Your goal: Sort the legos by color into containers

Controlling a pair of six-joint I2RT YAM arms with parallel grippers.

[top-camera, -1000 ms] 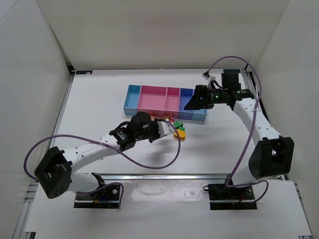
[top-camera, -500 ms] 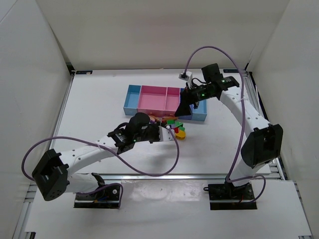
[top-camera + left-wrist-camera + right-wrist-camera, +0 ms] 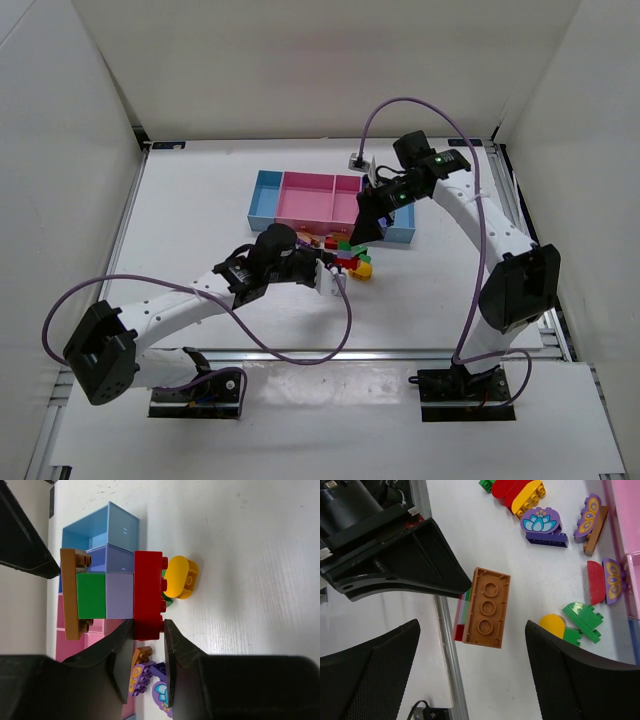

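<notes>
The wide pink bin [image 3: 305,195] [image 3: 70,647] is the nearest match to the red brick's color, so my left gripper needs to carry the brick outward over it next and let go.
My left gripper [image 3: 145,645] is shut on the red brick [image 3: 148,592] at the base of a stack of legos [image 3: 345,258]. Green [image 3: 91,595] and lilac [image 3: 120,595] bricks sit on the red one, capped by a brown plate [image 3: 70,594]. My right gripper [image 3: 472,630] hovers over that stack, open, with the brown plate [image 3: 487,607] between its wide-apart fingers [image 3: 370,675] and not touched. In the top view the right gripper [image 3: 365,225] is just in front of the containers [image 3: 330,200], a joined row of light blue, pink and blue bins.
Loose legos lie on the table before the bins: a yellow rounded piece [image 3: 181,577], a purple lotus piece [image 3: 542,522], red and yellow arches [image 3: 517,492], purple butterfly pieces [image 3: 591,512], a red half-round [image 3: 595,582] and green pieces [image 3: 583,620]. White walls enclose the table.
The right arm has swung left, from over the blue bin to above the stack, and its jaws have narrowed a little. The left gripper has kept its grip and shifted slightly toward the near side.
</notes>
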